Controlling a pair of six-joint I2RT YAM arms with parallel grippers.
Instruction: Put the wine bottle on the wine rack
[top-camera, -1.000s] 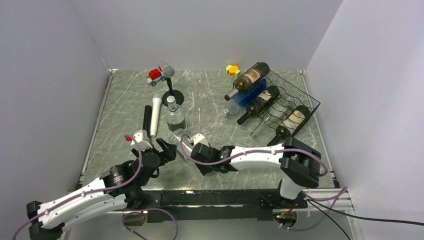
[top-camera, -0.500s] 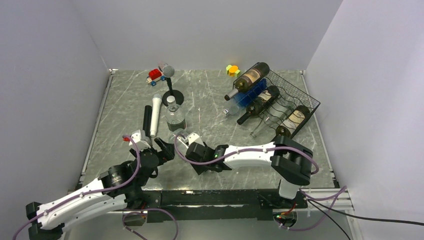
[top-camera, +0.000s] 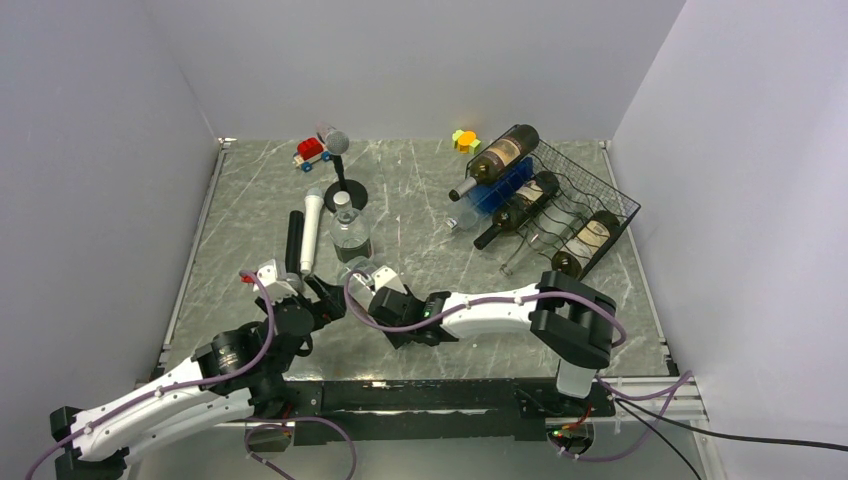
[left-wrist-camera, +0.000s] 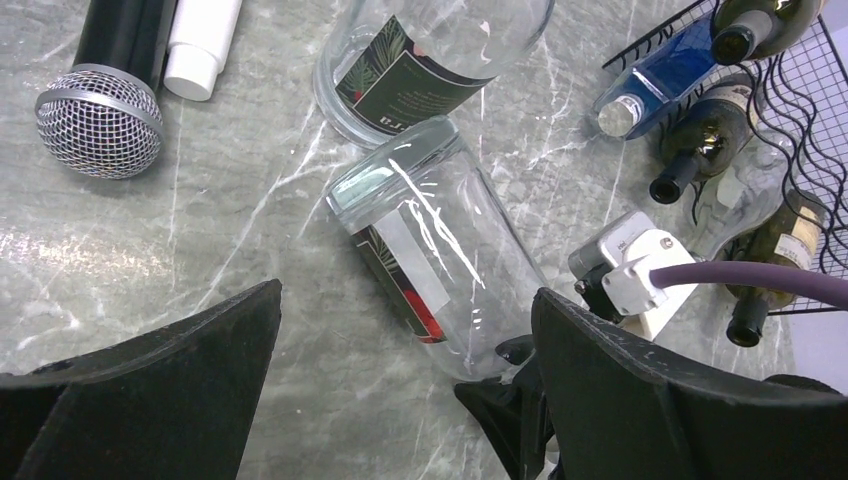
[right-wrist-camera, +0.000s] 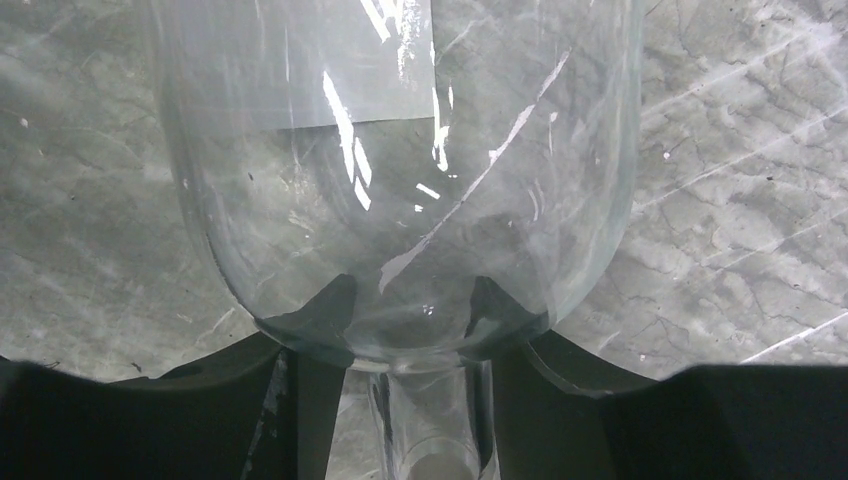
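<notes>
The right gripper should carry the wine bottle up and outward next, then down onto the spot on the rack over its blue bottle (top-camera: 515, 181), and let go of it there, because that spot is uncovered.
A clear glass wine bottle (top-camera: 356, 270) (left-wrist-camera: 440, 260) (right-wrist-camera: 400, 200) lies on its side on the marble table, base pointing away from the arms. My right gripper (top-camera: 374, 280) (right-wrist-camera: 410, 300) straddles its neck, jaws partly closed, with a thin gap showing on one side. My left gripper (top-camera: 304, 284) (left-wrist-camera: 405, 300) stands wide open just left of the bottle, holding nothing. The black wire wine rack (top-camera: 592, 188) (left-wrist-camera: 800, 120) sits at the far right and holds several bottles.
An upright clear bottle (top-camera: 349, 235) stands just behind the lying one. A white microphone (top-camera: 312, 228), a black one (top-camera: 295, 240) and a microphone on a stand (top-camera: 338, 160) lie to the left. A toy car (top-camera: 312, 150) and a coloured block (top-camera: 465, 140) sit at the back.
My right gripper has shifted slightly left and down, with the bottle's neck between its jaws. My left gripper has shifted slightly left and stays open.
</notes>
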